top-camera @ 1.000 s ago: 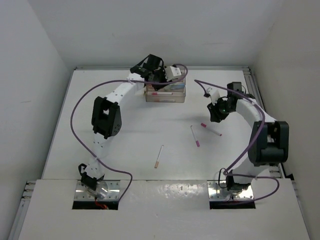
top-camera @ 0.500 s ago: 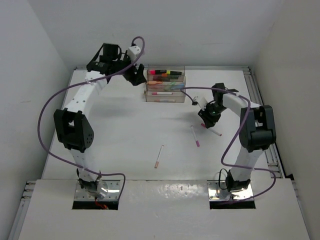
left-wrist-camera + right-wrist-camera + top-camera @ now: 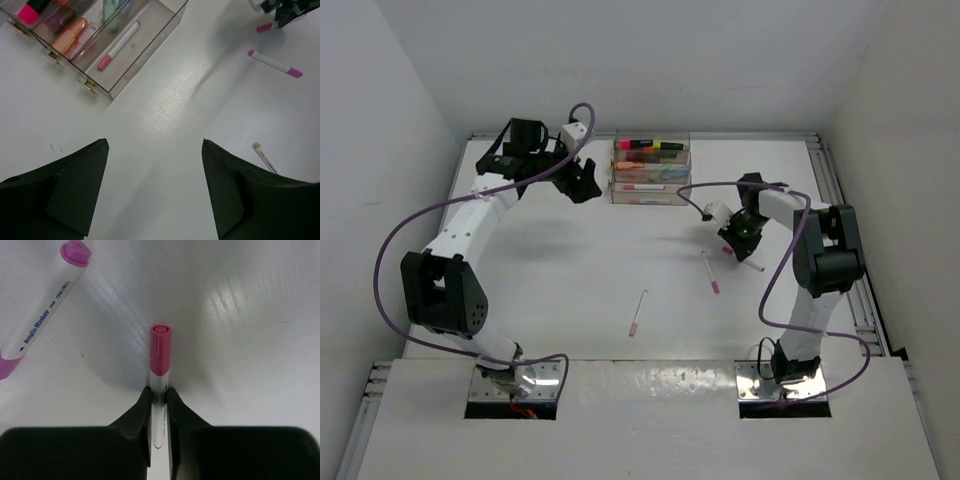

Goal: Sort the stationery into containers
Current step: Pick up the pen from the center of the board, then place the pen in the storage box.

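My right gripper needs to lift and swing next over the lowest tray [image 3: 665, 190], which is outward and to its left in the top view, and let go beside a similar pen.
The containers [image 3: 651, 171], a stepped block of clear trays, stand at the back centre and hold several highlighters and pens. In the left wrist view the containers [image 3: 150, 37] have a white pen with a pink cap [image 3: 119, 45] in the lowest tray. My left gripper [image 3: 582, 181] is open and empty above the table, left of the trays; in its own view the left gripper [image 3: 154, 150] shows bare table between its fingers. My right gripper [image 3: 159, 392] is shut on a white pen with a red-pink cap [image 3: 160, 352] that lies on the table. From above, the right gripper [image 3: 736, 240] is over that pen [image 3: 752, 265].
A white pen with purple ends [image 3: 709, 271] lies just left of the held pen and shows in the right wrist view [image 3: 45, 315]. A thin pen with a peach tip [image 3: 638, 312] lies nearer the table's middle front. White walls enclose the table.
My left arm swung away from above the trays to their left and came lower. My right gripper moved down and left onto the red-pink-capped pen.
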`<state>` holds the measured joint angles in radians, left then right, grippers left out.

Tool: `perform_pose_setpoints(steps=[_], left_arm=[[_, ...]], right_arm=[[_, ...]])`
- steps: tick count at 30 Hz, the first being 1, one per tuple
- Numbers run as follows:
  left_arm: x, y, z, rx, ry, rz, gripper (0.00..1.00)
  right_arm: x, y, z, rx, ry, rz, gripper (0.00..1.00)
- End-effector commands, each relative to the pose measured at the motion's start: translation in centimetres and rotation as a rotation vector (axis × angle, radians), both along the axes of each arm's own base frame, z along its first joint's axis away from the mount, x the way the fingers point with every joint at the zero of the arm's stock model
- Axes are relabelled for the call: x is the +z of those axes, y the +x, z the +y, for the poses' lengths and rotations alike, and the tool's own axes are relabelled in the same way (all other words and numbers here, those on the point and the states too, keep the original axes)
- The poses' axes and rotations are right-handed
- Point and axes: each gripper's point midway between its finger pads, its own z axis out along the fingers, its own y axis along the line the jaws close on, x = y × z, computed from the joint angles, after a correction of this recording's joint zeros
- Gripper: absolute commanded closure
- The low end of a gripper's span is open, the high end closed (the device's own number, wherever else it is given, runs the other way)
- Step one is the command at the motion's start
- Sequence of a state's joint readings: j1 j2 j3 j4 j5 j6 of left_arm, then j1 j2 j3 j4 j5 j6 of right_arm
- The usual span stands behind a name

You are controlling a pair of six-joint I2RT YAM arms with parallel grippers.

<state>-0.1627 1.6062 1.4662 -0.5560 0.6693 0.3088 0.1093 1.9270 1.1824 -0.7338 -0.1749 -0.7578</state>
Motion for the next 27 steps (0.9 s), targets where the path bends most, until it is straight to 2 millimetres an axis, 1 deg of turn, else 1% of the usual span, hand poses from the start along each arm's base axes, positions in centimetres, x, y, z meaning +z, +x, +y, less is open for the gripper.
perform_pose_setpoints(steps=[1, 2, 3, 4, 5, 6, 7, 9, 10, 11, 12, 13, 14, 15, 16, 17, 18, 19, 20, 21, 22, 23, 25, 26, 27], left_arm=[[2.5, -0.2, 0.0, -0.016, -0.016, -0.104, 0.18], [2.6, -0.3, 0.1, -0.014, -0.017, -0.109, 0.18], [2.5, -0.2, 0.1, -0.013, -0.022, -0.108, 0.18], [2.4, -0.3, 0.1, -0.016, -0.026, -0.105, 0.18], [2.2, -0.3, 0.0, -0.016, -0.03, -0.098, 0.18], [2.2, -0.4, -0.1, -0.023, -0.038, -0.095, 0.18], [2.1, -0.4, -0.1, -0.022, -0.042, -0.089, 0.18], [2.0, -0.4, 0.0, -0.024, -0.055, -0.086, 0.18], [2.0, -0.3, 0.0, -0.024, -0.063, -0.086, 0.18], [2.1, -0.3, -0.1, -0.027, -0.067, -0.089, 0.18], [2.1, -0.1, 0.1, -0.02, -0.071, -0.092, 0.18], [1.8, -0.2, 0.1, -0.021, -0.074, -0.087, 0.18], [1.7, -0.1, 0.1, -0.02, -0.076, -0.086, 0.18], [1.7, -0.1, 0.2, -0.017, -0.079, -0.085, 0.19], [1.7, 0.0, 0.3, -0.011, -0.086, -0.081, 0.19], [1.6, -0.1, 0.3, -0.007, -0.097, -0.073, 0.19], [1.4, -0.1, 0.3, -0.007, -0.107, -0.065, 0.19], [1.4, -0.1, 0.3, -0.007, -0.117, -0.06, 0.19], [1.4, -0.3, 0.2, -0.007, -0.135, -0.047, 0.19], [1.5, -0.2, 0.4, -0.002, -0.143, -0.053, 0.19], [1.4, -0.2, 0.3, -0.002, -0.148, -0.051, 0.19], [1.6, -0.2, 0.4, 0.002, -0.157, -0.057, 0.19], [1.6, -0.4, 0.5, 0.008, -0.162, -0.061, 0.19], [1.5, -0.5, 0.6, 0.01, -0.163, -0.061, 0.19], [1.5, -0.6, 0.6, 0.009, -0.161, -0.068, 0.19]], right_arm=[[-1.2, 0.3, 0.4, 0.039, -0.041, -0.014, 0.93], [-0.6, 1.0, 1.0, 0.039, -0.033, -0.04, 0.95], [1.0, 2.7, 1.7, 0.042, -0.021, -0.097, 0.98], [2.1, 3.4, 3.1, 0.056, 0.002, -0.117, 0.99], [3.3, 4.4, 4.0, 0.063, 0.019, -0.152, 1.0], [5.9, 6.9, 5.1, 0.075, 0.041, -0.231, 1.0], [7.3, 7.9, 6.5, 0.103, 0.058, -0.272, 1.0], [10.0, 10.3, 8.2, 0.142, 0.073, -0.349, 1.0], [12.6, 12.7, 10.0, 0.171, 0.088, -0.427, 1.0], [13.6, 13.7, 10.8, 0.207, 0.08, -0.463, 1.0], [16.3, 15.7, 11.9, 0.233, 0.081, -0.545, 1.0], [16.0, 16.7, 13.6, 0.275, 0.076, -0.564, 1.0], [16.5, 17.6, 14.4, 0.314, 0.056, -0.602, 1.0], [17.3, 19.2, 16.2, 0.358, 0.057, -0.662, 1.0], [17.6, 19.8, 17.0, 0.378, 0.055, -0.688, 1.0], [18.3, 20.3, 18.5, 0.405, 0.057, -0.724, 1.0], [17.8, 20.8, 19.3, 0.425, 0.052, -0.733, 1.0], [16.3, 21.4, 19.9, 0.452, 0.037, -0.726, 1.0], [15.9, 21.7, 20.5, 0.463, 0.033, -0.729, 1.0], [16.1, 22.1, 21.3, 0.468, 0.037, -0.748, 1.0], [15.7, 22.4, 21.5, 0.468, 0.038, -0.747, 1.0], [14.4, 22.5, 21.9, 0.474, 0.036, -0.731, 1.0], [13.5, 22.7, 22.4, 0.48, 0.037, -0.735, 1.0], [12.5, 22.7, 22.3, 0.483, 0.032, -0.722, 1.0], [12.2, 22.9, 22.4, 0.482, 0.033, -0.728, 1.0]])
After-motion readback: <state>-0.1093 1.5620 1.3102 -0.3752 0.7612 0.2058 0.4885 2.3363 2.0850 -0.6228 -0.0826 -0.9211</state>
